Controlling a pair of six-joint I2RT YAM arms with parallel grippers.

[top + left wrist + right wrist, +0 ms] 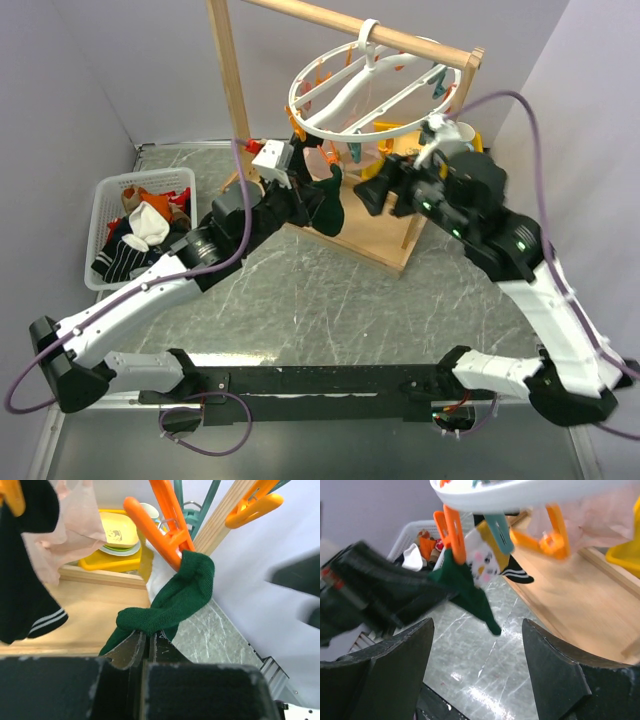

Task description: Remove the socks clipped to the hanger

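The dark green sock goes left in the top view in my left gripper next, over the white mesh basket for release, since loose socks lie there.
The round white hanger (372, 88) hangs by its hook from the wooden rail, with orange and teal clothespins dangling below it. A dark green sock (175, 600) is clipped at its top by an orange clothespin (161, 532). My left gripper (147, 639) is shut on the sock's lower fold. A black sock with white stripes (25, 595) and a pale pink sock (72, 525) hang to its left. My right gripper (477, 622) stands open and empty, a little below and short of the green sock (470, 592). A white patterned sock (482, 555) hangs beside it under the ring (520, 492).
A white mesh basket (108, 200) at the left holds several loose socks. The wooden rack's post (230, 85) and its base board (375, 240) stand under the hanger. Yellow dishes (117, 535) sit on the board's far side. Both arms meet near the rack.
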